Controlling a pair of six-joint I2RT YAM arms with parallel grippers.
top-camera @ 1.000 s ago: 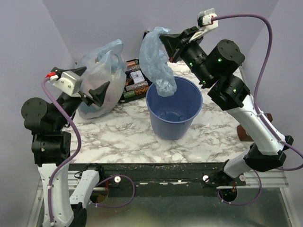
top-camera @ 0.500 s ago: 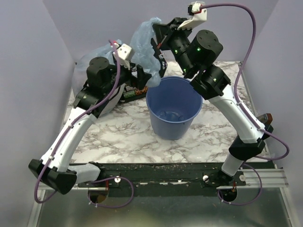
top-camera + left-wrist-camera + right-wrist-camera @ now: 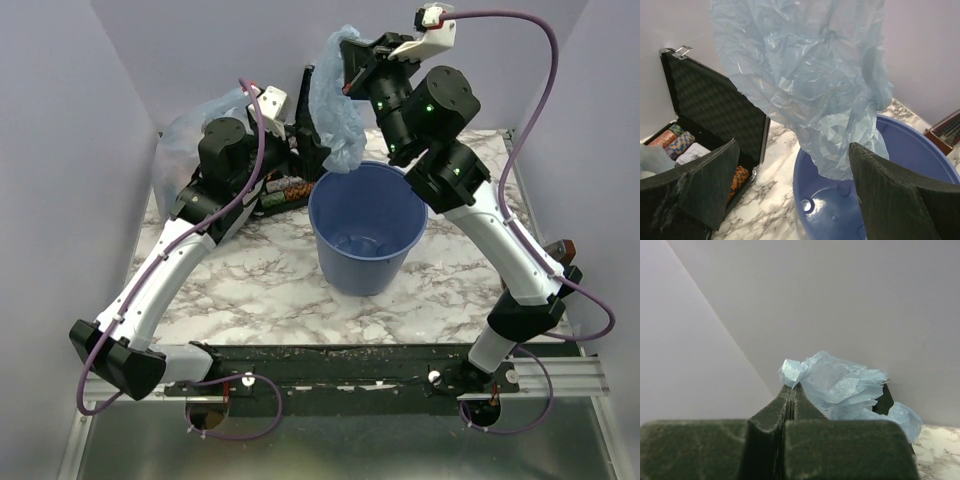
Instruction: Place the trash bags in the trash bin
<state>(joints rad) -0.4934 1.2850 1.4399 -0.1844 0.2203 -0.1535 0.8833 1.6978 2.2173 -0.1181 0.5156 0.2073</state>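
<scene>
The bag's lower part [image 3: 343, 147] [image 3: 834, 139] dangles above the bin, beyond my open fingers, so I will move my left gripper to the right in the top view, onto it.
The light-blue trash bag [image 3: 335, 115] hangs limp from my right gripper [image 3: 347, 62], which is shut on its top corner high above the back-left rim of the blue trash bin [image 3: 367, 268]. The bag's lower end dangles just over the rim. In the right wrist view the jaws [image 3: 792, 388] pinch crumpled film [image 3: 840, 385]. My left gripper [image 3: 310, 145] is open beside the bag's lower part. In the left wrist view the bag [image 3: 810, 75] hangs between and beyond the spread fingers [image 3: 705, 185] of the left gripper [image 3: 792, 185], above the bin [image 3: 875, 205].
A bulging clear bag [image 3: 190, 135] of coloured items sits at the back left. An open black case of chips [image 3: 283, 188] stands behind the bin, also in the left wrist view [image 3: 715, 115]. A brown object [image 3: 568, 250] lies at the table's right edge.
My left arm has swung in from the left and come down to the hanging bag. My right gripper has lifted the bag higher, moving it left and then back over the bin's rim.
</scene>
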